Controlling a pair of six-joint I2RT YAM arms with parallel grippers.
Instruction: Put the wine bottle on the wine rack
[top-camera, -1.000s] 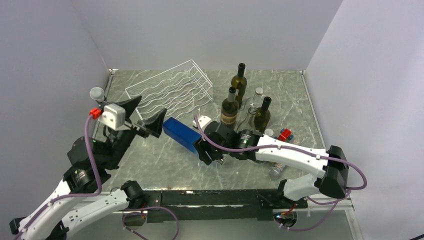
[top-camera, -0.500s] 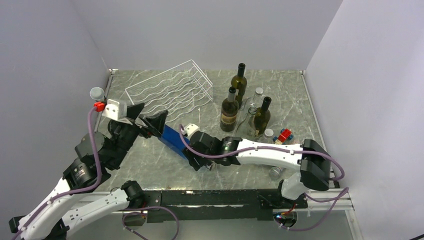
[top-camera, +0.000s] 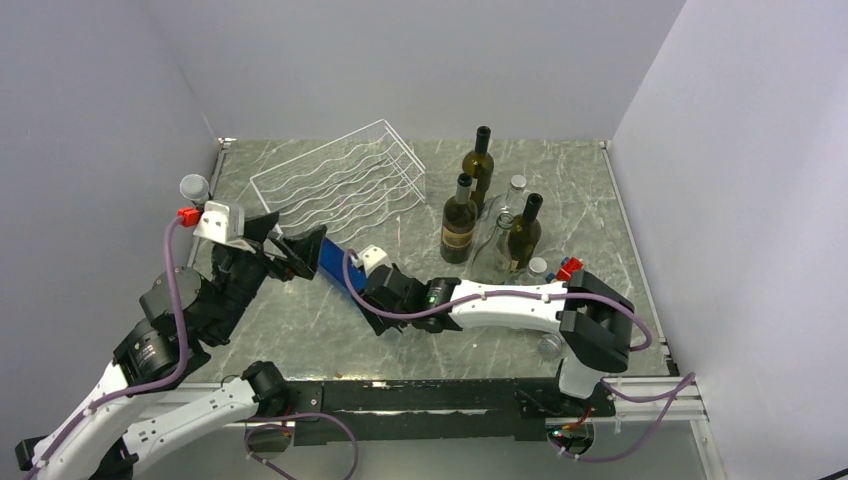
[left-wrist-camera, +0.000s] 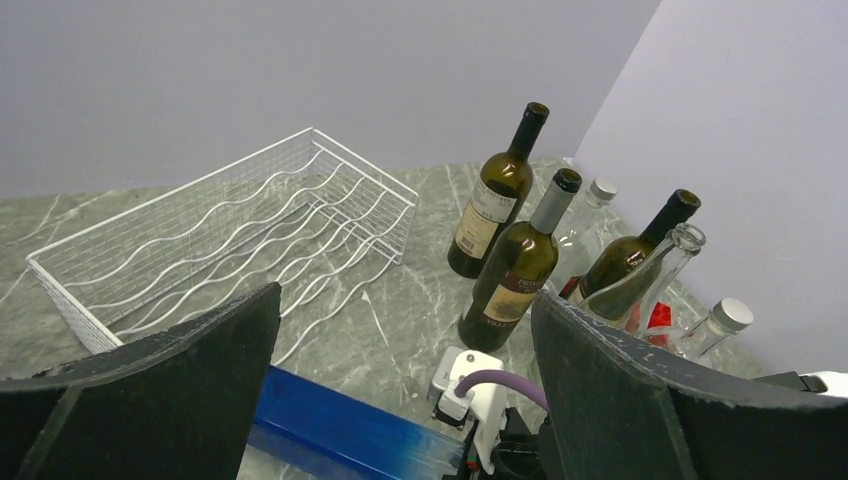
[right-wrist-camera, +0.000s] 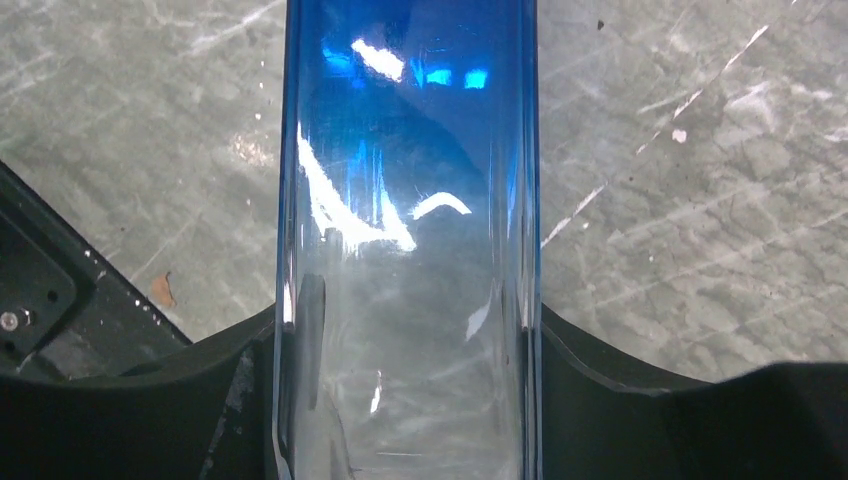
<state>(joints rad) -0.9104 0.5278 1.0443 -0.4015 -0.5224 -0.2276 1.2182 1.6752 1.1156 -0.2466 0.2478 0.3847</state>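
The rack's empty end (top-camera: 284, 206) by my left gripper lies outward. My right gripper needs to slide the bottle outward next, blue end first, under the rack's wires and let go of it.
The wine bottle (top-camera: 338, 268) is square-sided glass, blue at one end and clear at the other. My right gripper (top-camera: 383, 300) is shut on its clear end (right-wrist-camera: 405, 200) and holds it lying flat, low over the table. The blue end (left-wrist-camera: 340, 430) lies beyond the open fingers of my left gripper (top-camera: 290, 242) and is not clamped. The white wire wine rack (top-camera: 340, 180) stands behind at the back left with nothing in it, and also shows in the left wrist view (left-wrist-camera: 230, 240).
Three dark green bottles (top-camera: 460, 220) (top-camera: 481, 165) (top-camera: 524, 230) and clear glass bottles (top-camera: 497, 238) stand at centre right. A small capped bottle (top-camera: 538, 268) and a red piece (top-camera: 570, 268) sit by the right arm. A grey knob (top-camera: 193, 187) is at the left edge.
My right arm has carried the blue bottle leftward. My left gripper has barely moved, and its open fingers are still clear of the bottle's blue end.
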